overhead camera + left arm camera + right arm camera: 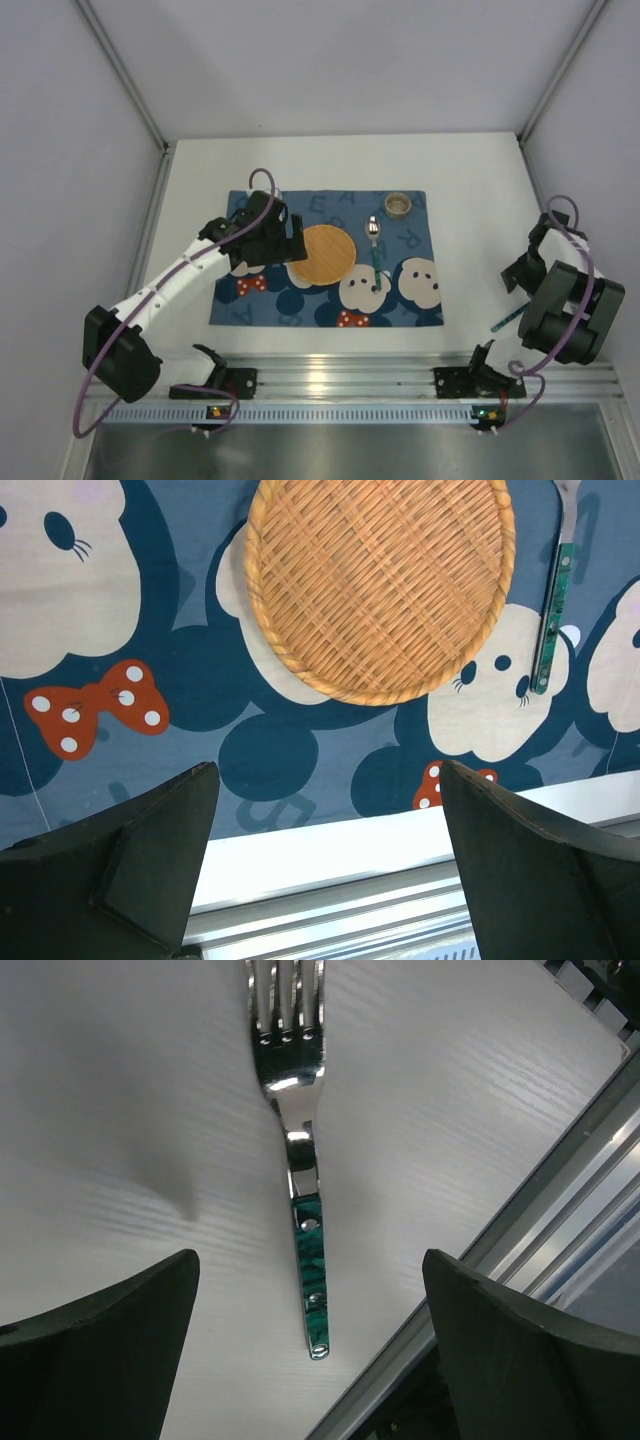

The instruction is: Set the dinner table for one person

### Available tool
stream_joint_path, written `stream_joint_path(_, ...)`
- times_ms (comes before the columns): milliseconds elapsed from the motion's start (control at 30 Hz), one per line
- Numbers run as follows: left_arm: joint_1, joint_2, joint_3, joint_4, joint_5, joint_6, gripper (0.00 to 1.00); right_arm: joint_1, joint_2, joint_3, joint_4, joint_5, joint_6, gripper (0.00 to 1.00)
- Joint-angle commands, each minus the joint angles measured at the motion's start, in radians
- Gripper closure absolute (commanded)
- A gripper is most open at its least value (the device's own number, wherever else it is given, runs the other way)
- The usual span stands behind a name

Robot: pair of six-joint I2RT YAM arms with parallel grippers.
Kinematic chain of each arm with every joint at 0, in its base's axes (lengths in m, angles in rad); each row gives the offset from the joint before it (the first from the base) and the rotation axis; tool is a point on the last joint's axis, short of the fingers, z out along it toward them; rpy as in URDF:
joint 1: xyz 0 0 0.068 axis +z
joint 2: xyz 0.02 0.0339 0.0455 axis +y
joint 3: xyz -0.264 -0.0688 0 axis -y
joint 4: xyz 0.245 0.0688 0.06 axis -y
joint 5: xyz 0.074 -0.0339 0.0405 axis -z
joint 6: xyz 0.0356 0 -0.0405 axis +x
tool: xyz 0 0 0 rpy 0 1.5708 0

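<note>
My right gripper comes down to the fork's green handle (521, 309) (309, 1225) next, close to the fork's metal neck.
The white dinner table (470, 170) bears a blue mouse-print placemat (300, 305). On the mat lie a round woven plate (324, 254), a green-handled spoon (376, 250) to its right and a small cup (399, 204) at the far right corner. My left gripper (283, 240) is open and empty, hovering at the plate's left edge; its wrist view shows the plate (380, 580) and spoon handle (552, 620) beyond the open fingers (160, 860). A green-handled fork (305, 1230) lies on the bare table at the right (503, 322). My right gripper (310, 1255) is open above it, fingers on either side, not touching.
The ribbed aluminium rail (350, 375) runs along the near table edge, close to the fork's handle end (560, 1210). Grey walls enclose the table on the left, back and right. The right arm's body (570, 310) covers part of the fork from above.
</note>
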Motion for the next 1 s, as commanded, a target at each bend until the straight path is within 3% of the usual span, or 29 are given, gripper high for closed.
stream_joint_path(0, 0.003, -0.007, 0.038, 0.022, 0.007, 0.024, 0.03, -0.102, 0.039, -0.016, 0.056, -0.023, -0.006, 0.07)
stream_joint_path(133, 0.002, -0.026, 0.011, 0.014, -0.001, 0.021, 0.04, -0.124, 0.085, -0.006, 0.085, -0.063, 0.009, 0.09)
stream_joint_path(333, 0.002, -0.032, 0.012, -0.001, -0.02, 0.017, 0.03, -0.126, 0.151, -0.047, 0.159, -0.16, 0.039, 0.24)
stream_joint_path(467, 0.003, -0.023, 0.021, -0.003, -0.031, 0.012, 0.04, -0.126, 0.182, -0.076, 0.193, -0.172, 0.049, 0.52)
stream_joint_path(533, 0.002, -0.018, 0.029, -0.009, -0.036, 0.009, 0.03, -0.126, 0.197, -0.079, 0.209, -0.175, 0.048, 0.6)
stream_joint_path(667, 0.002, -0.013, 0.029, -0.016, -0.044, -0.002, 0.04, -0.124, 0.202, -0.072, 0.228, -0.157, 0.034, 0.9)
stream_joint_path(733, 0.003, -0.009, 0.029, -0.017, -0.043, -0.003, 0.03, -0.124, 0.208, -0.06, 0.226, -0.159, 0.026, 0.99)
stream_joint_path(867, 0.002, 0.013, 0.038, -0.01, -0.031, 0.0, 0.03, -0.097, 0.188, -0.041, 0.213, -0.211, 0.032, 1.0)
stream_joint_path(967, 0.002, 0.045, 0.083, -0.01, -0.027, 0.018, 0.03, 0.047, 0.118, 0.026, 0.148, -0.248, 0.071, 1.0)
